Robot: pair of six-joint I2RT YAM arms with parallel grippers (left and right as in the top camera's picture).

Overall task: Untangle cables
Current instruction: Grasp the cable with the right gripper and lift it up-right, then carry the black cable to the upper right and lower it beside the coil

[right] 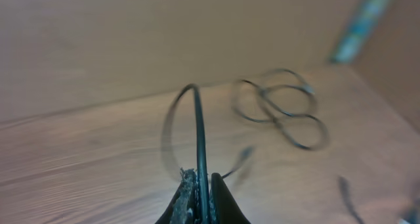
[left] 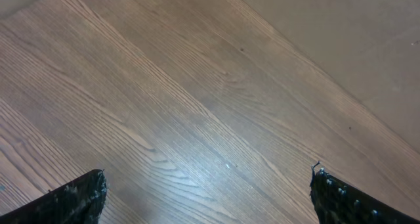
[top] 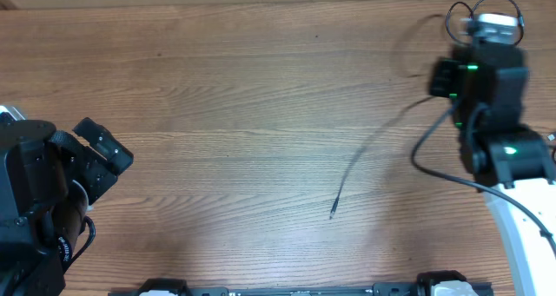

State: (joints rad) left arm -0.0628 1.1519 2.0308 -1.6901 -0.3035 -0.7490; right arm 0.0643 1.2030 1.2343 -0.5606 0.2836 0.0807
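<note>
The table is bare beside the cable loops, so I should swing my right gripper to the right in the overhead view and lower it toward the wood there to release.
My right gripper is shut on a thin black cable that arches up from between its fingers. Behind it, blurred loops of cable lie on the table. In the overhead view the right gripper is at the far right corner with cable loops around it. The same thin cable runs across the table from the right gripper down to its plug end. My left gripper is open and empty at the left; its wrist view shows only bare wood.
The wooden table ends at a far edge with a tan surface behind it. A thicker black arm wire hangs beside the right arm. Black fixtures sit at the front edge.
</note>
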